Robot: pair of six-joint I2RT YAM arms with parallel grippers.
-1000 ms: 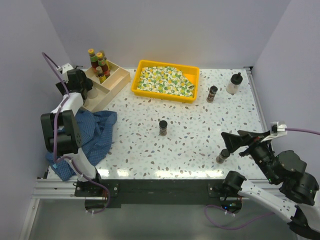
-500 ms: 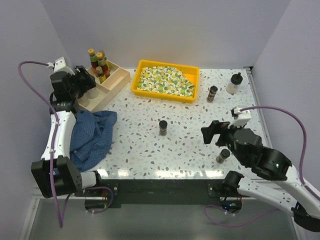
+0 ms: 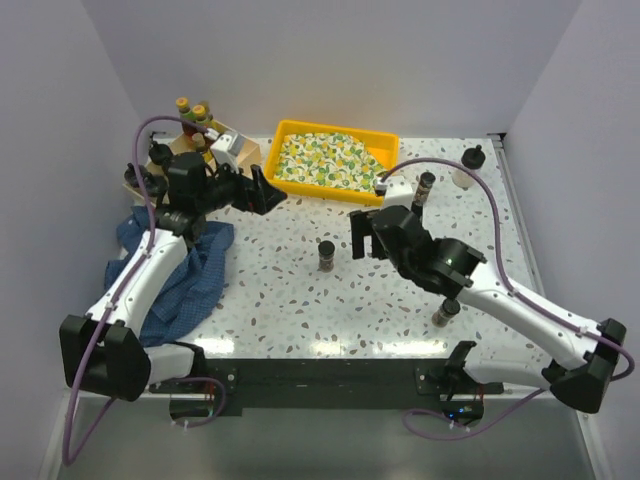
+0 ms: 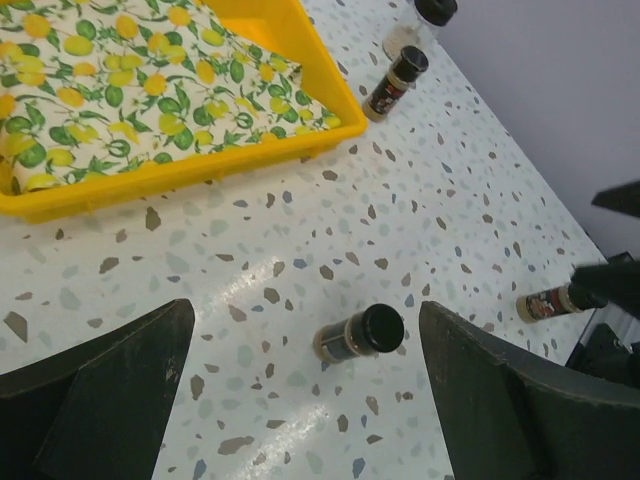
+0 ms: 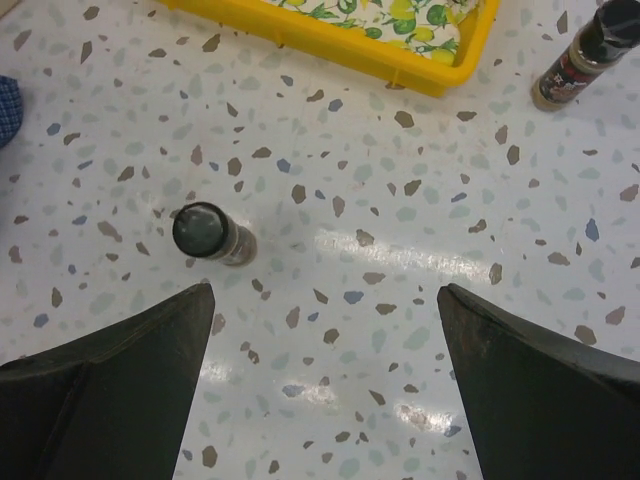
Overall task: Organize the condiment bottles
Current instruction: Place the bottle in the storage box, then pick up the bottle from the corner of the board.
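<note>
Next, the right gripper travels outward and to the right in the top view, then down onto the black knobbed cap (image 3: pixel 473 157), which faces up atop the squat bottle.
A small brown spice jar with a dark cap (image 3: pixel 326 255) stands in the middle of the table. It also shows in the left wrist view (image 4: pixel 358 333) and the right wrist view (image 5: pixel 205 232). A second spice jar (image 3: pixel 425 186) stands right of the yellow tray, and a third (image 3: pixel 445 312) stands near the front right. A clear squat bottle with a black cap (image 3: pixel 467 168) stands at the back right. Slim sauce bottles (image 3: pixel 192 111) stand in the wooden box. My left gripper (image 3: pixel 268 190) (image 4: pixel 305 308) is open and empty, up and left of the middle jar. My right gripper (image 3: pixel 360 232) (image 5: pixel 325 290) is open and empty, just right of that jar.
A yellow tray with lemon-patterned cloth (image 3: pixel 277 181) sits at the back centre. A pale wooden divided box (image 3: pixel 244 152) is at the back left, mostly hidden by my left arm. A blue checked cloth (image 3: pixel 180 275) lies at the left.
Both arms have swung in from the table's sides toward the middle. The left gripper left the wooden box; the right gripper came from the front right to beside the middle jar.
</note>
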